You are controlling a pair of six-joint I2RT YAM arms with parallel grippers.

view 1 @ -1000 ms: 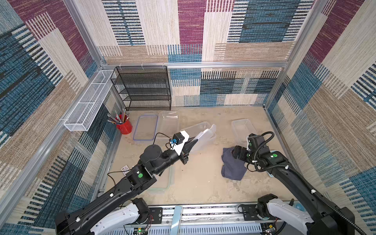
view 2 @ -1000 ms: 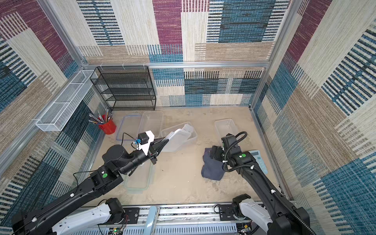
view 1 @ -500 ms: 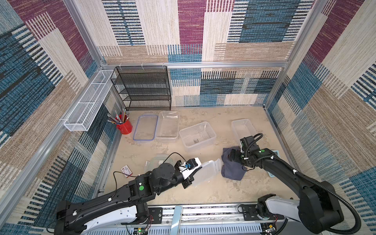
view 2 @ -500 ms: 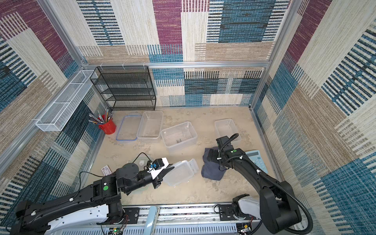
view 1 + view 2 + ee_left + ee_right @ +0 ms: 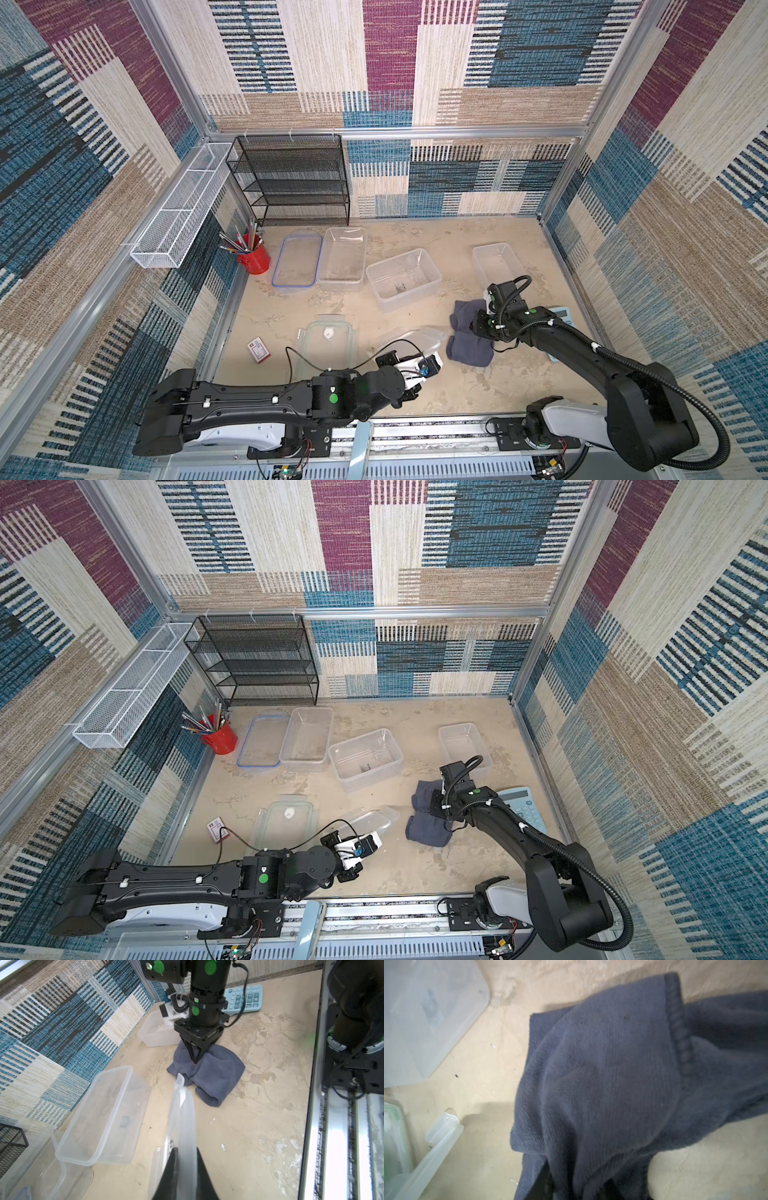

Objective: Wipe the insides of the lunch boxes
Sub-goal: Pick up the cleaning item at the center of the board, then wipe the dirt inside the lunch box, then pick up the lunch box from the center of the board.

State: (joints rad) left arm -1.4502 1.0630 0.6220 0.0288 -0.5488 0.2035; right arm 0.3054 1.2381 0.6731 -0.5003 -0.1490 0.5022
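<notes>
I need to lower my left gripper next, lay the frosted plastic lid flat and let go of it beside the green-rimmed lid, where bare tabletop (image 5: 374, 344) lies open below the gripper's fingers.
Three lunch boxes stand at the back: a shallow clear one (image 5: 344, 259), a deep one (image 5: 409, 297) and a smaller one (image 5: 494, 262). My left gripper (image 5: 185, 1151) is shut on a frosted plastic lid (image 5: 411, 338), held on edge near the front with its tab end (image 5: 180, 1078) pointing at the grey cloth (image 5: 469, 351). My right gripper (image 5: 194, 1059) points down into the crumpled cloth (image 5: 602, 1074) and is shut on a fold of it. In the right wrist view the jaw tips show at the bottom edge, with a fold of the cloth between them.
A blue-rimmed lid (image 5: 297, 259) lies beside the shallow box, and a green-rimmed lid (image 5: 328, 345) sits front left. A red pencil cup (image 5: 254, 261), black mesh shelf (image 5: 291, 178) and white wire basket (image 5: 183, 203) stand back left. There is also a calculator (image 5: 521, 808) and a small card (image 5: 258, 350).
My left arm drew back from the deep lunch box toward the front, lid in grip, and sank lower. My right gripper closed on the grey cloth.
</notes>
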